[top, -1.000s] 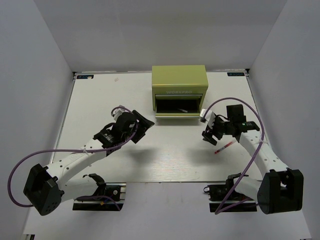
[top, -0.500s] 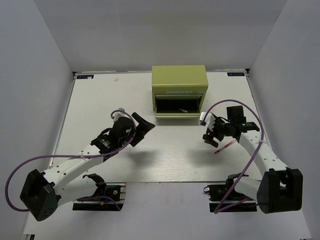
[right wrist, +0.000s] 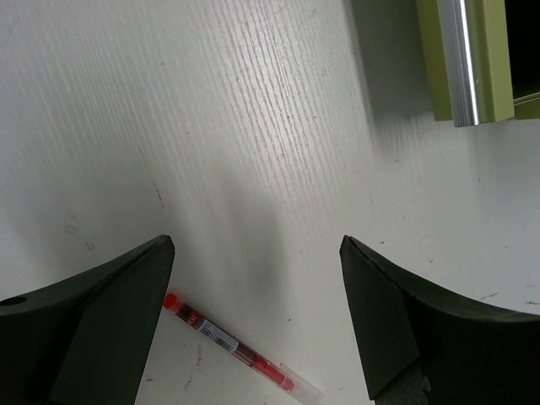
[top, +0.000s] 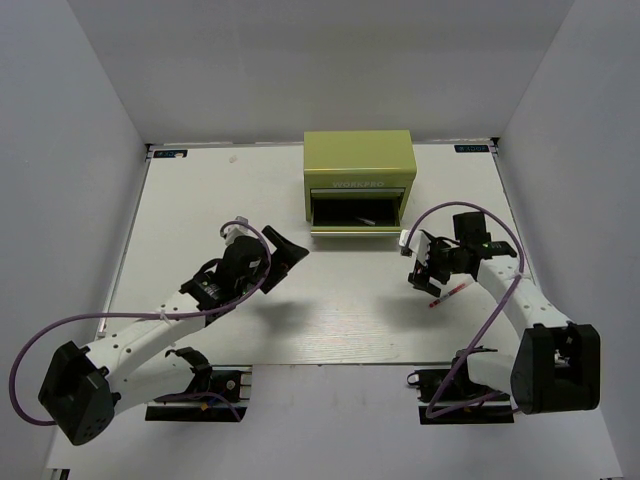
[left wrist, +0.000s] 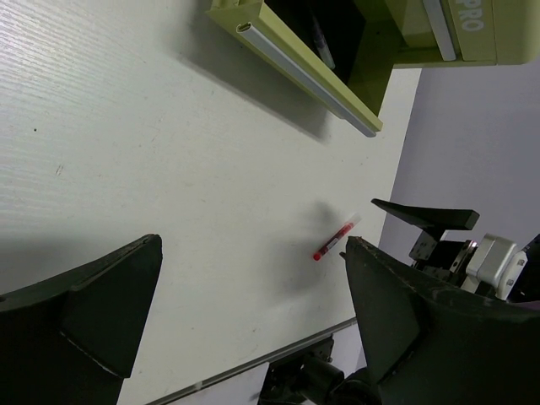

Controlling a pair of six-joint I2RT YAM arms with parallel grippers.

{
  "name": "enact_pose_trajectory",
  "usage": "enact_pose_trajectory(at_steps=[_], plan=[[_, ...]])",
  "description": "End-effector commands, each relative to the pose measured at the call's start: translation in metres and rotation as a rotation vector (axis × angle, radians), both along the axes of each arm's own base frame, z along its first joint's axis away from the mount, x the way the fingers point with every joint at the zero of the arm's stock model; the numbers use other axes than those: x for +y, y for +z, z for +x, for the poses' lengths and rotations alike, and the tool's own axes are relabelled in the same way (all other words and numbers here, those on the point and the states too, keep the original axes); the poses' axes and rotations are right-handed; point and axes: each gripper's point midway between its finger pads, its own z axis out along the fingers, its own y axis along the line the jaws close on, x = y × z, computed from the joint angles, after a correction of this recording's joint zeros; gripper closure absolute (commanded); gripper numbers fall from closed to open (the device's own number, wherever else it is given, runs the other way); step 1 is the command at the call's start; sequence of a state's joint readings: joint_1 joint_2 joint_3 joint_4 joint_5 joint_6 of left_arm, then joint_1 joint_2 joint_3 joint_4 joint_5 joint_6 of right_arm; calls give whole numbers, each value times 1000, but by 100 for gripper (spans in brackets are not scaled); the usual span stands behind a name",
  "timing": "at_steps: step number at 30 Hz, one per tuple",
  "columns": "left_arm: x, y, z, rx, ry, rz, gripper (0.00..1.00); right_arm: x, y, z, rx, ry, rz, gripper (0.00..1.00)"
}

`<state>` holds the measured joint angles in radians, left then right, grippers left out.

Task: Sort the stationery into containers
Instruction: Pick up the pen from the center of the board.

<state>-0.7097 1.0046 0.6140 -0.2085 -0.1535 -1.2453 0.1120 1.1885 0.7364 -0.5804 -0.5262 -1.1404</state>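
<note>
Next, the right gripper moves to the right in the top view and down onto the pen's clear-end half (top: 457, 290) (right wrist: 269, 369), since the pen lies off to that side.
A thin red pen (top: 449, 293) lies on the white table right of centre; it also shows in the right wrist view (right wrist: 236, 353) and the left wrist view (left wrist: 336, 239). My right gripper (top: 420, 271) is open and empty, just above and left of the pen. My left gripper (top: 284, 262) is open and empty, over the table left of centre. The olive chest (top: 359, 165) stands at the back with its lower drawer (top: 354, 214) pulled open; a whitish-grey pen lies inside. Other pens are not visible.
The open drawer's silver handle rail (right wrist: 463, 63) juts toward the front. The table's near edge (top: 330, 362) runs just behind both arm bases. Purple cables loop beside each arm.
My left gripper has barely moved. My right gripper has moved a little toward the red pen. The pen has not moved.
</note>
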Motion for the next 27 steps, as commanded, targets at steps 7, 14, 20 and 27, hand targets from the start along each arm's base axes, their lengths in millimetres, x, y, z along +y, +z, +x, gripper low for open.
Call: enact_pose_trajectory(at_steps=[7, 14, 20, 27], plan=[[12, 9, 3, -56, 28, 24, 0, -4, -5, 8, 14, 38, -21, 14], [14, 10, 2, -60, 36, 27, 0, -8, -7, 20, 8, 45, -51, 13], [17, 15, -1, -68, 37, 20, 0, -28, -17, 19, 30, 77, -155, 18], [24, 14, -7, -85, 50, 0, 0, -54, 3, 16, -86, 208, -233, 20]])
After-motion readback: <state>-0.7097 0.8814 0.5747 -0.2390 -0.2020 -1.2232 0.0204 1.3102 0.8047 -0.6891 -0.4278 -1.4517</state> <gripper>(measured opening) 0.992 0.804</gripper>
